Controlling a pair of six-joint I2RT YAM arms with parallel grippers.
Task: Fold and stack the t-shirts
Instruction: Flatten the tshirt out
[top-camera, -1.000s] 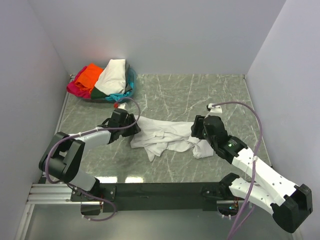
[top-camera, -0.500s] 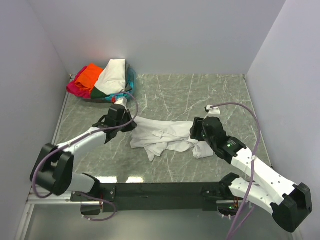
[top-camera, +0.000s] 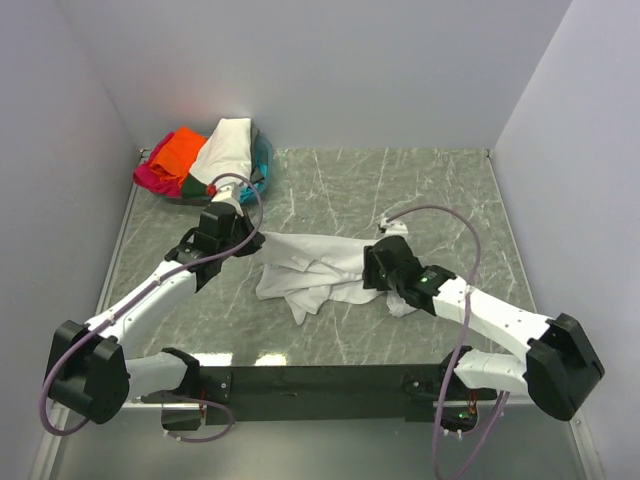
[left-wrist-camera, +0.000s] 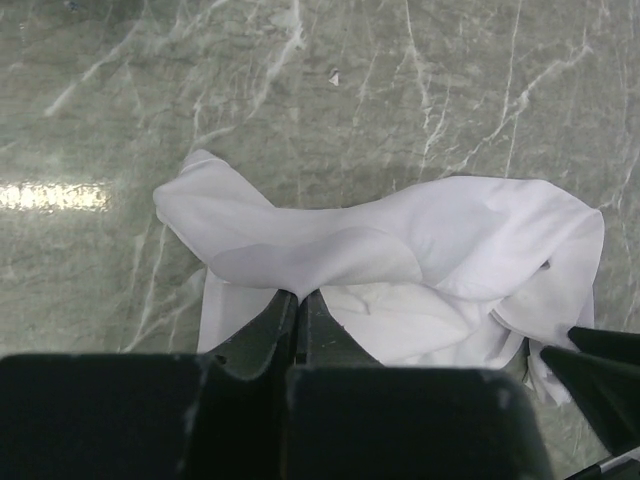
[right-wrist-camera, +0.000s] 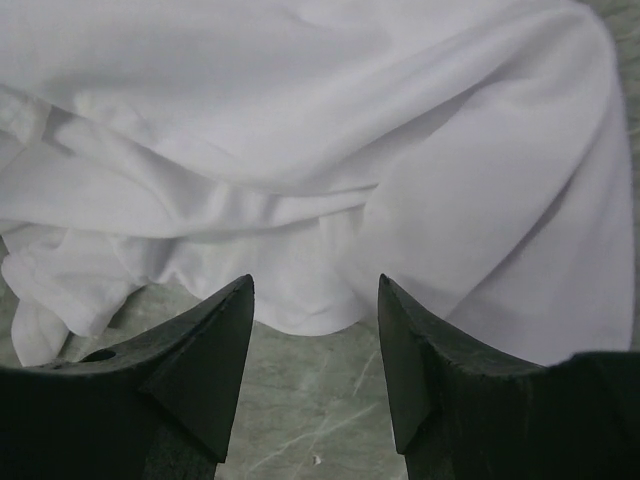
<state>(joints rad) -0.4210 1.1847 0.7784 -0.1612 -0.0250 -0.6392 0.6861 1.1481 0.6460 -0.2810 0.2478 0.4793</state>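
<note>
The right gripper moves down and left in the top view onto the creased fold beyond the t-shirt's near hem next, since its open fingers still hover short of it.
A plain white t-shirt (top-camera: 315, 268) lies crumpled in the middle of the green marble table. My left gripper (top-camera: 245, 238) is shut on its far-left edge; in the left wrist view the closed jaws (left-wrist-camera: 298, 295) pinch a fold of the white cloth (left-wrist-camera: 400, 270). My right gripper (top-camera: 372, 270) is open and empty at the shirt's right side; in the right wrist view its gripper (right-wrist-camera: 315, 285) hovers just above the shirt's hem (right-wrist-camera: 320, 200), not touching. A pile of other t-shirts, cream-white (top-camera: 228, 150), orange (top-camera: 178, 152), magenta-pink (top-camera: 152, 180), teal and dark green, sits at the back left.
The pile of shirts lies in the back-left corner against the grey walls. Grey walls close the table on the left, back and right. A black rail (top-camera: 320, 380) with both arm bases runs along the near edge.
My left gripper has moved back and to the left, drawing the shirt's left edge with it. My right gripper has moved left over the shirt's right side.
</note>
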